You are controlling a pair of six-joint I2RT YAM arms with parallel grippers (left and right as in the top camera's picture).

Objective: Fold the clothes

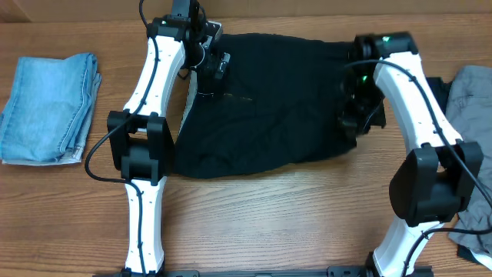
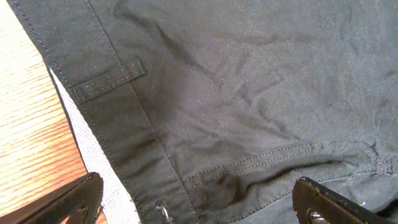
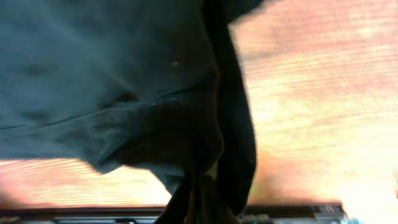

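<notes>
The right gripper moves down and back next, drawing the bunched fold onto the bare wood by the shorts' near hem to release it, since that corner hangs crumpled.
A pair of black shorts (image 1: 269,108) lies spread across the middle of the wooden table. My left gripper (image 1: 215,68) hovers over its upper left waistband, jaws wide open with nothing between them; the left wrist view shows the waistband, belt loop and white lining (image 2: 205,124). My right gripper (image 1: 355,123) is at the right edge of the garment, shut on a bunched fold of black cloth (image 3: 205,155) that hangs from the fingers in the right wrist view.
Folded light blue jeans (image 1: 50,108) lie at the far left. A grey garment (image 1: 470,100) with dark cloth beneath it lies at the right edge. Bare wood runs along the front of the table.
</notes>
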